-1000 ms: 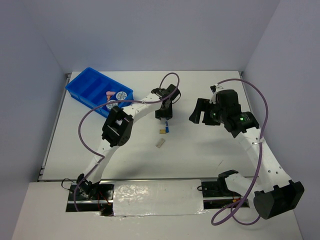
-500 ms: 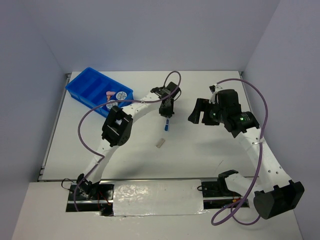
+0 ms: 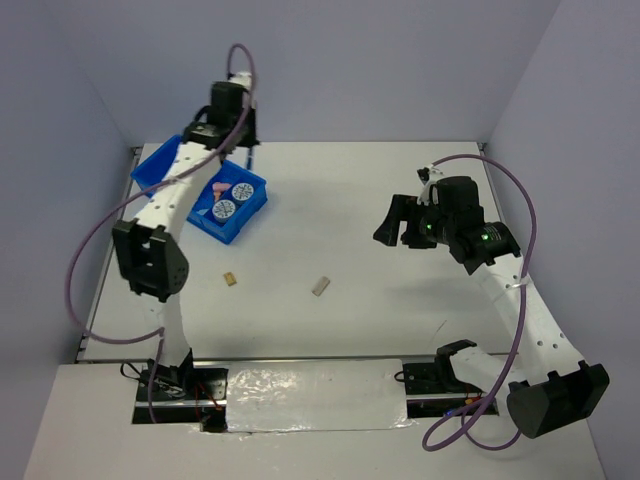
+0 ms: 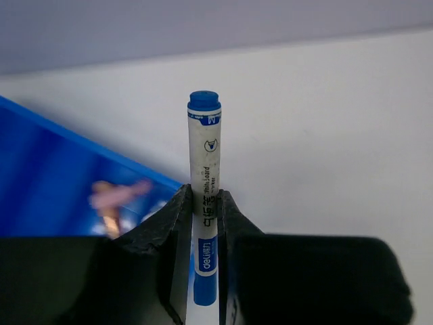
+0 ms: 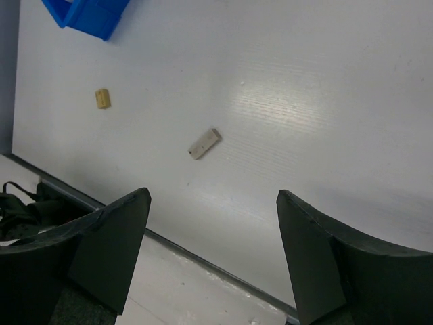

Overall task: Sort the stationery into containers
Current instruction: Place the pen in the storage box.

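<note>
My left gripper goes left in the top view next, then down over the tray's bare section beside the pink and orange sticks. It then releases the pen (image 4: 204, 156) where there's room.
My left gripper (image 3: 232, 138) is raised over the far edge of the bright blue tray (image 3: 170, 172) and is shut on the white-and-blue pen (image 4: 204, 156), which stands upright between the fingers (image 4: 177, 223). The tray (image 4: 47, 169) lies below and to the left, holding blurred pink and orange sticks (image 4: 111, 200). Two white discs (image 3: 232, 200) and a pink stick (image 3: 215, 188) lie in the tray's near end. The tan cube (image 3: 230, 279) and the grey block (image 3: 320, 286) lie on the table. My right gripper (image 3: 400, 222) is open and empty, hovering to the right.
The right wrist view shows the grey block (image 5: 204, 143), the tan cube (image 5: 102, 98) and a tray corner (image 5: 88, 13) beyond the open right gripper (image 5: 213, 195). The table's front edge and a metal strip (image 5: 203, 254) run below. Walls close the back and sides.
My left arm has swung from the middle of the table to the back left over the tray, carrying the pen. The tan cube now lies farther left. The right arm has barely moved.
</note>
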Motion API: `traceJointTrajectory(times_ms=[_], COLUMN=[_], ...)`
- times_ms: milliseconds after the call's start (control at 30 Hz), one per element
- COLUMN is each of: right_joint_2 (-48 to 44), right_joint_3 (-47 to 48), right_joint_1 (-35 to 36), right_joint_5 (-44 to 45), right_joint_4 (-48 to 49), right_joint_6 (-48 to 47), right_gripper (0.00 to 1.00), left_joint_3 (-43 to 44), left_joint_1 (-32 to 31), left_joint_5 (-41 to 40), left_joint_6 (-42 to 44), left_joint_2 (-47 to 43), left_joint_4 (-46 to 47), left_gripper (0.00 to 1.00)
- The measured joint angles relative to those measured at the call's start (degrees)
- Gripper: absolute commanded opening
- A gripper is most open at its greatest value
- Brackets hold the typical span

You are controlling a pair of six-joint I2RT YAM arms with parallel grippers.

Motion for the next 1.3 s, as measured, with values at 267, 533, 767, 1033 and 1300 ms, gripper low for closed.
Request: traceJointTrajectory(times_ms=[267,533,767,1033,1300], right_joint_2=[-0.4,-2.7,-2.7,0.7,4.6], right_joint_3=[-0.5,-0.9,-3.0,-3.5,-3.0], right_joint_1=[0.0,0.6,1.2,1.3,1.4], right_joint_5=[-6.2,-10.1,-11.4,-11.2,-10.7], right_joint_4=[2.9,3.6,3.8,3.7,3.6], right_joint_6=[1.1,1.3,1.3,0.8,0.4], right_gripper=[0.82,0.81,0.81,0.81,0.82], left_joint_3=[-11.0,-19.5,-19.9,-19.9,-19.9], left_joint_1=[12.0,17.7,17.2,20.2,22.1], left_joint_5=[-9.0,-2.0,-0.3,-0.8,-3.3], left_joint_6=[17.3,22.4,26.1,25.3,20.7], left_joint_2=[-5.5,-1.3,2.2,6.2,8.8], left_joint_4=[15.8,24.0,27.9,30.2,32.3], left_gripper=[0.02,0.08,0.24,0.35,0.99])
